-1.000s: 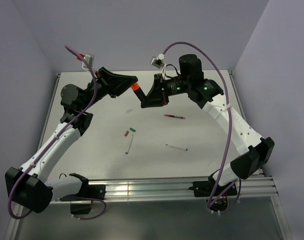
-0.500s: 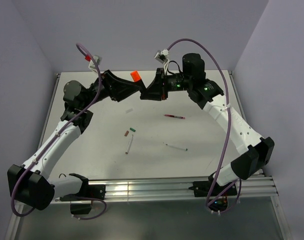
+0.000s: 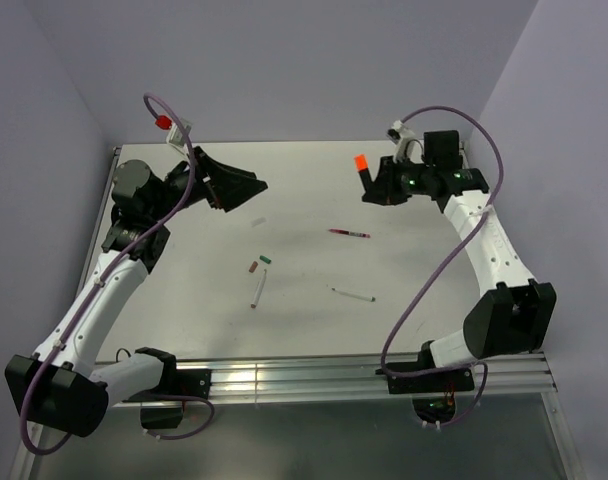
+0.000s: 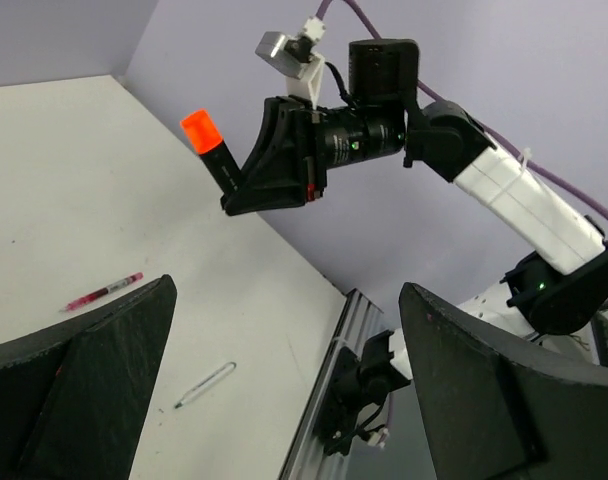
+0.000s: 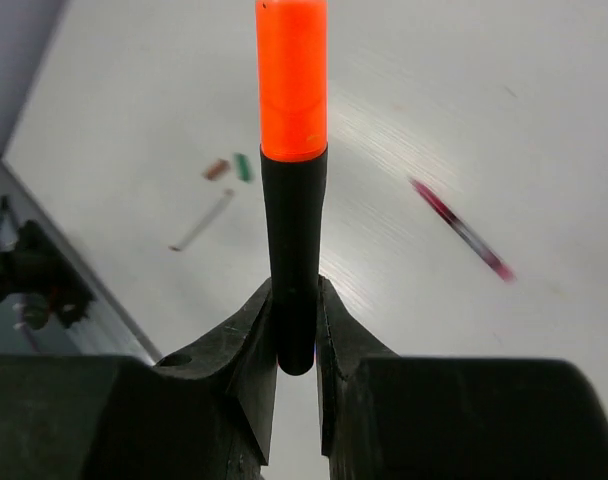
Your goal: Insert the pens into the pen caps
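My right gripper should go down to the right in the top view and release the marker (image 5: 294,240) on bare tabletop past the red pen, as its orange cap is on.
My right gripper (image 5: 295,300) is shut on the lower end of the short black marker (image 5: 294,240), held in the air at the table's far right (image 3: 367,178). The bright orange cap (image 5: 291,80) sits on the marker's free end. My left gripper (image 3: 246,190) hangs open and empty at the far left, its fingers (image 4: 114,350) wide apart. On the table lie the thin dark red pen (image 3: 350,233), two white pens (image 3: 258,288) (image 3: 352,295), and the brownish-red cap (image 3: 252,267) beside the green cap (image 3: 265,259).
Purple walls close in the white table (image 3: 184,300) on three sides. An aluminium rail (image 3: 314,378) carrying both arm bases runs along the near edge. Cables loop above each wrist.
My left gripper opened, let go of the orange cap and drew back to the left. My right arm swung right, carrying the marker with the orange cap on it.
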{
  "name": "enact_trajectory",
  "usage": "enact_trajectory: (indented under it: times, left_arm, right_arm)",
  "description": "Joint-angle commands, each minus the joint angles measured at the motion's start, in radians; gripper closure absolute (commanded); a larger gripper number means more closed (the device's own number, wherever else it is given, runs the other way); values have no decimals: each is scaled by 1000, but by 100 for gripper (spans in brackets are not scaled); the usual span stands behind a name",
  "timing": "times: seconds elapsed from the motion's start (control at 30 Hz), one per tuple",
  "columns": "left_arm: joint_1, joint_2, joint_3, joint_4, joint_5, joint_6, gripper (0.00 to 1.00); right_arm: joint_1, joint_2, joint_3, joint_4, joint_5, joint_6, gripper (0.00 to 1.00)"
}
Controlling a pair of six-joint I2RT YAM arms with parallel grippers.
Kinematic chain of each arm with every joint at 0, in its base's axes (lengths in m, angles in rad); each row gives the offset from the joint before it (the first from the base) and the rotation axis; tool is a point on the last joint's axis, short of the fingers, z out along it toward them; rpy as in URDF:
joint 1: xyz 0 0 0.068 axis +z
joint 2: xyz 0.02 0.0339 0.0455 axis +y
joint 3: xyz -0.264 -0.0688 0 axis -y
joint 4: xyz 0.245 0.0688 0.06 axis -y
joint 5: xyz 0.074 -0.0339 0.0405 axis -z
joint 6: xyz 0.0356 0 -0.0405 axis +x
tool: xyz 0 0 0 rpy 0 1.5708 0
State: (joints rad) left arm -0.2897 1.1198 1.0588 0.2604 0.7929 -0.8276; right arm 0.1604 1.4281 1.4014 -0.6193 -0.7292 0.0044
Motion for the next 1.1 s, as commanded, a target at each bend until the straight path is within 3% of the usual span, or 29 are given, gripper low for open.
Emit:
enact_trajectory:
  times: [0.0, 0.13, 0.3, 0.57, 0.8, 1.07]
  left_arm:
    - [4, -34, 4, -46, 13, 99, 1]
    - [6, -19, 7, -50, 12, 104, 0]
    - [6, -17, 10, -44, 8, 114, 1]
    - [18, -54, -65, -35, 5, 123, 1]
    - [47, -54, -79, -24, 26, 124, 1]
    - [61, -52, -97, 8, 43, 105, 0]
  right_arm:
    - [-137, 43, -47, -161, 138, -124, 100]
    - [-220, 169, -21, -223, 223, -155, 100]
    - [-292, 355, 31, -235, 209, -116, 100]
    - [-309, 550, 134, -243, 218, -83, 98]
    - [-314, 643, 179, -249, 247, -49, 90]
    - [-314, 707, 223, -270, 292, -43, 87]
